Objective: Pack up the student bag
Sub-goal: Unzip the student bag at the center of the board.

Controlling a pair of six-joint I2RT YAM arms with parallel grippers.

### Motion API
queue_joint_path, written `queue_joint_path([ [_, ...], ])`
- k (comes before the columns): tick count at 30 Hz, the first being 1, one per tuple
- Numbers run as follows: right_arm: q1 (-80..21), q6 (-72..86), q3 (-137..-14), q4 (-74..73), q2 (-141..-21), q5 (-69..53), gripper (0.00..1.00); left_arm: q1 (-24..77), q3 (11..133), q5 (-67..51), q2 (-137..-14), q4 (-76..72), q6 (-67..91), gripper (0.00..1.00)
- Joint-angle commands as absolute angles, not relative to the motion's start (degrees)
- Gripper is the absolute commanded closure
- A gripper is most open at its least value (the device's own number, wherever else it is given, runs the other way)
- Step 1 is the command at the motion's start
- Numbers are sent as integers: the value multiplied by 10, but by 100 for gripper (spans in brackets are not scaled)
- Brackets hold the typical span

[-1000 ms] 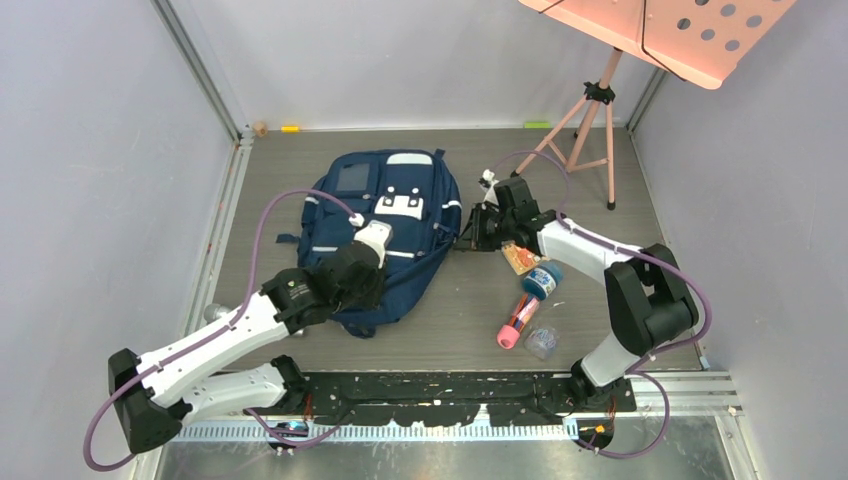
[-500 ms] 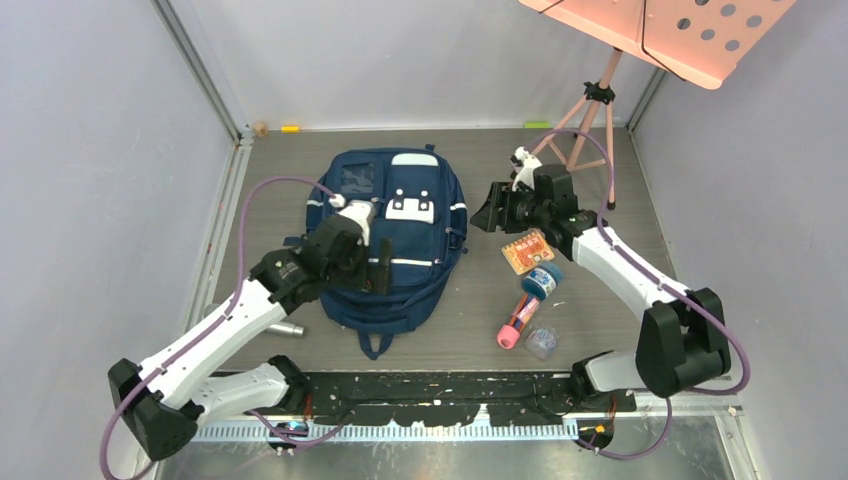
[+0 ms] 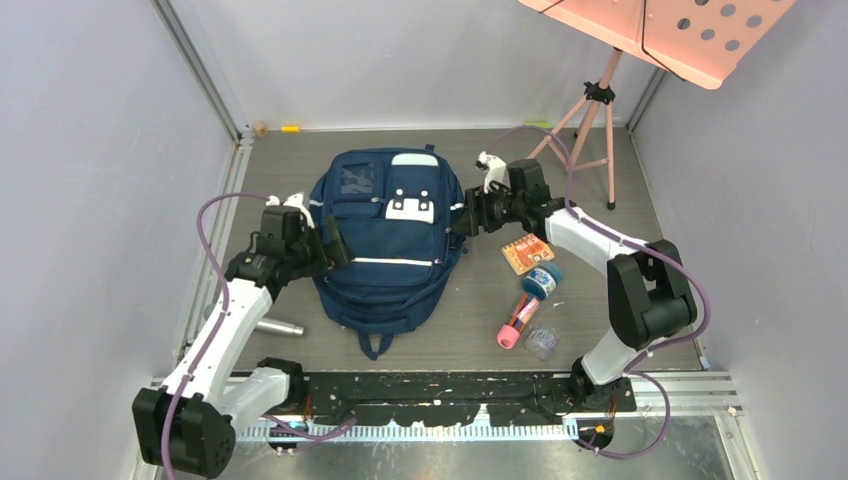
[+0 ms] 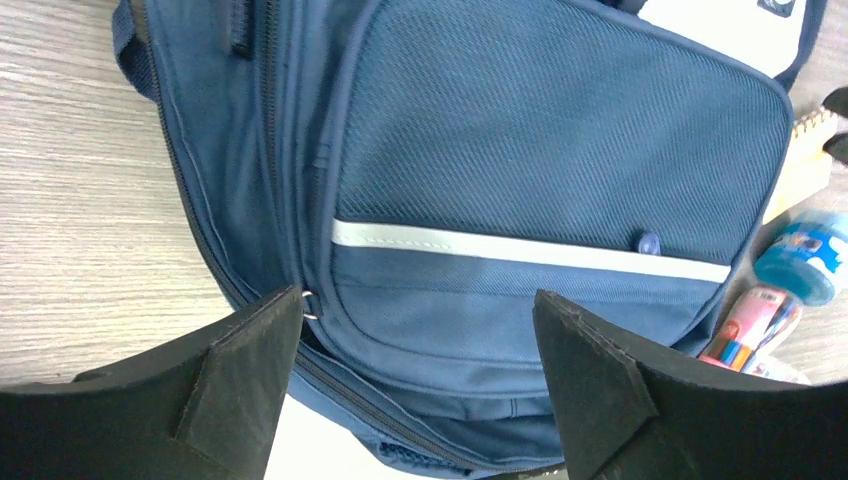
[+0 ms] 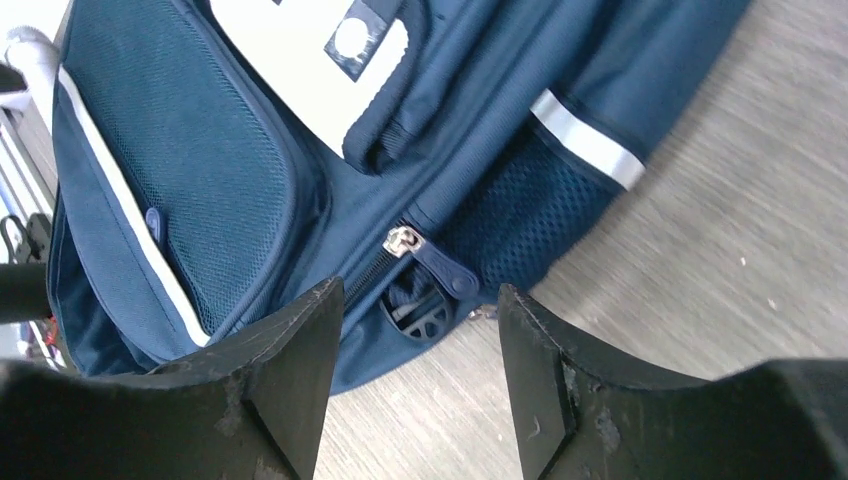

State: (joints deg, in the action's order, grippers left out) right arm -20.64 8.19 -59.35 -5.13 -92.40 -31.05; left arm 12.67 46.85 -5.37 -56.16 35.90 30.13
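My right gripper comes down next and shifts in around the metal zipper pull [image 3: 450,231] [image 5: 432,261].
The student bag [image 3: 385,245], a navy backpack with pale stripes and a white patch, lies flat on its back mid-table. My left gripper [image 3: 330,246] is open at the bag's left side. In the left wrist view its jaws [image 4: 415,305] straddle the bag's lower front pocket [image 4: 560,150], and a small zipper ring [image 4: 311,304] sits by the left finger. My right gripper [image 3: 466,221] is open at the bag's right side. In the right wrist view it [image 5: 420,300] hovers just over a zipper pull [image 5: 432,263] beside the mesh side pocket [image 5: 520,215]. Neither holds anything.
Right of the bag lie an orange spiral notebook [image 3: 526,252], a blue-capped bottle [image 3: 541,280], a pink pen tube [image 3: 515,322] and a clear lump [image 3: 541,342]. A silver cylinder [image 3: 275,327] lies at the bag's lower left. A pink music stand's tripod [image 3: 590,120] is at back right.
Both grippers went from shut to open. The left arm moved off the bag's top to its left side; the right gripper returned to the bag's right edge. The bag now lies straighter.
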Motion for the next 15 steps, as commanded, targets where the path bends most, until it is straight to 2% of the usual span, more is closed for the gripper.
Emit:
queue_joint_path([
  [1, -226, 9, -633, -28, -949, -341, 37, 85, 454, -109, -578, 300, 311, 16],
  [8, -241, -36, -652, -28, -987, -334, 38, 74, 438, -106, -600, 293, 310, 26],
  [15, -243, -59, -662, -41, -1012, -347, 43, 72, 425, -104, -615, 282, 304, 42],
])
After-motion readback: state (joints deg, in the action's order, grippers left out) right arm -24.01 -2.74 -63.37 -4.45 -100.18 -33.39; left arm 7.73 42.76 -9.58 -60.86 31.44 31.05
